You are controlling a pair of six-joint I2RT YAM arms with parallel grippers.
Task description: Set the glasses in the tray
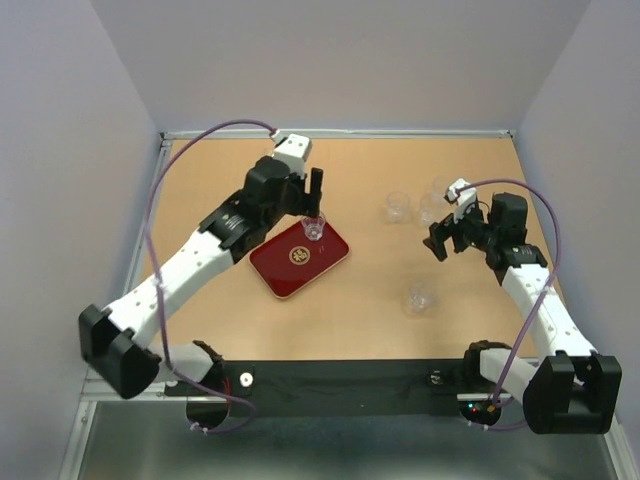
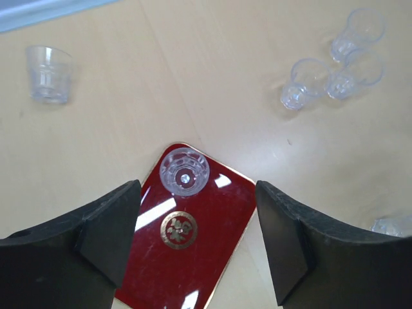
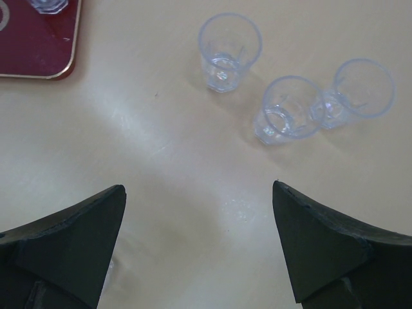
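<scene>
The nearer glass stands back of my right gripper and below it, still outside the tray [image 1: 290,268], so next I need to move that gripper back and down onto the glass's rim [image 1: 422,290].
The dark red tray [image 1: 290,268] lies left of centre; it also shows in the left wrist view [image 2: 206,257]. One clear glass [image 1: 314,228] stands upright in its far corner, seen from above in the left wrist view [image 2: 184,170]. My left gripper [image 1: 313,200] hovers open and empty above that glass [image 2: 196,212]. Three glasses [image 1: 398,207] cluster to the right, also in the right wrist view [image 3: 228,51]. Another glass [image 1: 421,299] stands nearer. My right gripper [image 1: 447,245] is open and empty above bare table [image 3: 198,193], short of the cluster.
One more glass [image 2: 49,74] lies alone on its side near the table's far edge in the left wrist view. The tray's corner [image 3: 38,45] shows at the top left of the right wrist view. Walls close the table on three sides.
</scene>
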